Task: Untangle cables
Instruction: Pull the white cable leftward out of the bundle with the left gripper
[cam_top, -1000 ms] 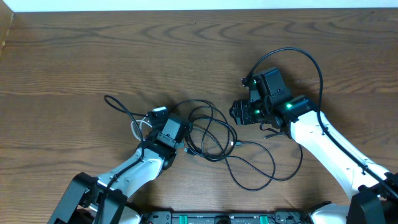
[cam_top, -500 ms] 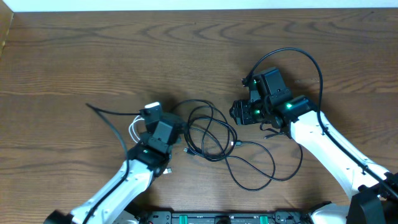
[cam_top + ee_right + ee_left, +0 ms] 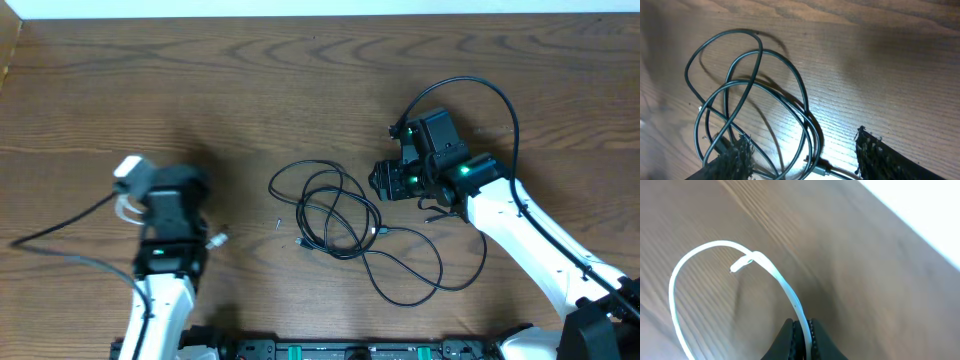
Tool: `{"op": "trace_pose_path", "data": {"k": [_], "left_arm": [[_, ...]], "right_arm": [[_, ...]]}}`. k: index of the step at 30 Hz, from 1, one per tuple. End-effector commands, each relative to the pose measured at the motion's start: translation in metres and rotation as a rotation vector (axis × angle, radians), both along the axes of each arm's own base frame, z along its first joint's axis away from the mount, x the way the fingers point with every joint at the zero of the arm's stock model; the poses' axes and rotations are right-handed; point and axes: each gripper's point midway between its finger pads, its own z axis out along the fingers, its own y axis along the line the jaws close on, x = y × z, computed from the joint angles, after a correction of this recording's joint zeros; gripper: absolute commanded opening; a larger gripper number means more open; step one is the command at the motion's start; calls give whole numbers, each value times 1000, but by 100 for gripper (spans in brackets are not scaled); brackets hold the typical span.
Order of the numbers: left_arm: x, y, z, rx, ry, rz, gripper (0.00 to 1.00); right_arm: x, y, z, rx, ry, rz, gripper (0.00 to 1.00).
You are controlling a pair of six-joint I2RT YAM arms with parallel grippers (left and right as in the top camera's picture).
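Bare wood lies to the gripper's left in the overhead view, so next I should swing my left gripper away from the black coil and down to release the white cable.
In the left wrist view my left gripper [image 3: 801, 330] is shut on the white cable [image 3: 785, 287], which curls up and round in a loop over the wood. Overhead, that gripper [image 3: 135, 190] is at the table's left, with the white cable [image 3: 122, 210] beside it and a small pale plug [image 3: 215, 240] lying to its right. A thin black cord [image 3: 60, 225] trails away to the left edge. The long black cable [image 3: 330, 210] lies coiled at the centre, its tail looping to the right [image 3: 410, 275]. My right gripper [image 3: 385, 180] hovers open over the coil's right side, with the black coil [image 3: 755, 100] below its fingers [image 3: 735, 160].
A silver-tipped plug [image 3: 817, 171] lies on the coil between the right fingers. The right arm's thick black wire [image 3: 500, 100] arcs over its wrist. The white wall edge [image 3: 320, 8] bounds the table's far side.
My left arm has swung far to the left, its jaws shutting on the white cable and pulling it away from the black coil. The right arm has stayed in place.
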Motion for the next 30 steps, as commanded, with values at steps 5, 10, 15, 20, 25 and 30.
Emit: {"op": "trace_pose_path", "data": {"k": [5, 10, 15, 20, 25, 30], "left_arm": [[0, 73, 26, -98, -141, 218, 8], [-25, 116, -2, -170, -101, 397, 8], [-39, 149, -28, -210, -64, 480, 8], [-30, 171, -40, -226, -80, 458, 8], [-2, 190, -34, -159, -22, 354, 8], [23, 205, -37, -173, -10, 327, 8]], "right_arm": [[-2, 0, -5, -14, 2, 16, 65], [-3, 0, -6, -15, 5, 16, 66], [-2, 0, -11, -9, -9, 16, 68], [-9, -3, -29, -11, 2, 13, 72], [-20, -8, -46, -25, 30, 13, 73], [-14, -6, -44, -10, 1, 13, 74]]}}
